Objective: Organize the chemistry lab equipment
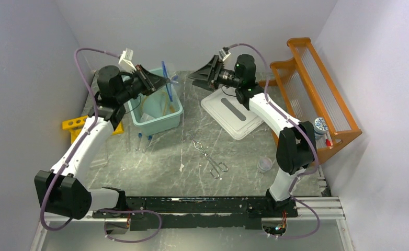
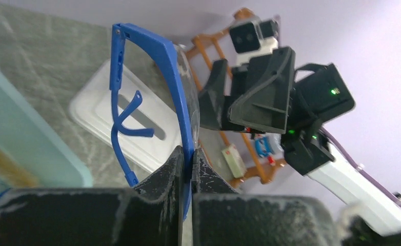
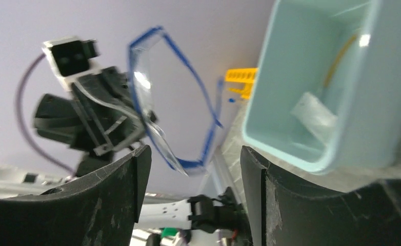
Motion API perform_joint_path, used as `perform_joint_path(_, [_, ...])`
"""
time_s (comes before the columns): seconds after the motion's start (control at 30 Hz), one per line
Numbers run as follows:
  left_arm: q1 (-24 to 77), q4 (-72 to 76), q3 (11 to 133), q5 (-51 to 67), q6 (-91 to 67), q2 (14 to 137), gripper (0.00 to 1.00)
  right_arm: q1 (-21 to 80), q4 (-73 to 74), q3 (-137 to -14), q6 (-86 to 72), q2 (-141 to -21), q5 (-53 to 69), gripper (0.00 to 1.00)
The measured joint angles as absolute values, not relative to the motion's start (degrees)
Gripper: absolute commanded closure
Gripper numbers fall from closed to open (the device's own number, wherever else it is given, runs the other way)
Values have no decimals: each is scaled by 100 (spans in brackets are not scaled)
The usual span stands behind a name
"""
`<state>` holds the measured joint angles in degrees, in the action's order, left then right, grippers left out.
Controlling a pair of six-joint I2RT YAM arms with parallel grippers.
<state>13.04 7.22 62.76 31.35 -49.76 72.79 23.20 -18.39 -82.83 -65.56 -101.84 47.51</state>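
My left gripper draws away from my right gripper next, then tilts downward and lowers into the teal bin [image 1: 155, 104] [image 2: 19, 155], which stands open beneath the glasses.
Blue-framed safety glasses [image 2: 180, 87] hang in the air above the teal bin [image 1: 158, 124], and my left gripper [image 2: 191, 154] is shut on their frame. In the top view the glasses [image 1: 165, 78] sit at the tip of the left gripper [image 1: 160, 82]. My right gripper [image 3: 193, 154] faces them from the right, open, with nothing between its fingers; the clear lens [image 3: 147, 97] floats just beyond its fingertips. Silver forceps [image 1: 210, 157] lie mid-table. Clear test tubes [image 1: 139, 141] lie in front of the bin. A yellow tube rack [image 1: 77, 124] stands at the left, a clear cup [image 1: 265, 164] at the right.
A white lid [image 1: 233, 112] lies flat under the right gripper [image 1: 201, 73]. The orange wooden shelf [image 1: 317, 83] stands along the right wall with small items on its lower ledge. Tan tubing [image 1: 168, 102] lies inside the bin.
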Motion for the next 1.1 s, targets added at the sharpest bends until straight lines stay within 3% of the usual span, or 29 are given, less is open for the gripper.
perform_joint_path(0.27, [1068, -1240, 7583, 1997, -3743, 8141, 95, 2058, -167, -8335, -5092, -9850, 3966, 33])
perform_joint_path(0.73, [718, -2482, 7686, 670, -2622, 9931, 95, 2320, 1846, -7616, -3144, -9546, 2132, 33])
perform_joint_path(0.83, [676, -2488, 7710, 445, -2475, 10200, 85, 2672, 2014, -7516, -2803, -9614, 1673, 33])
perform_joint_path(0.93, [659, -2543, 7708, 259, -2355, 10366, 69, 3100, 2064, -7404, -2443, -9730, 1205, 34])
perform_joint_path(1.1, [659, -2628, 7749, -47, -2198, 10396, 61, 3673, 2132, -7102, -1925, -9935, 574, 34])
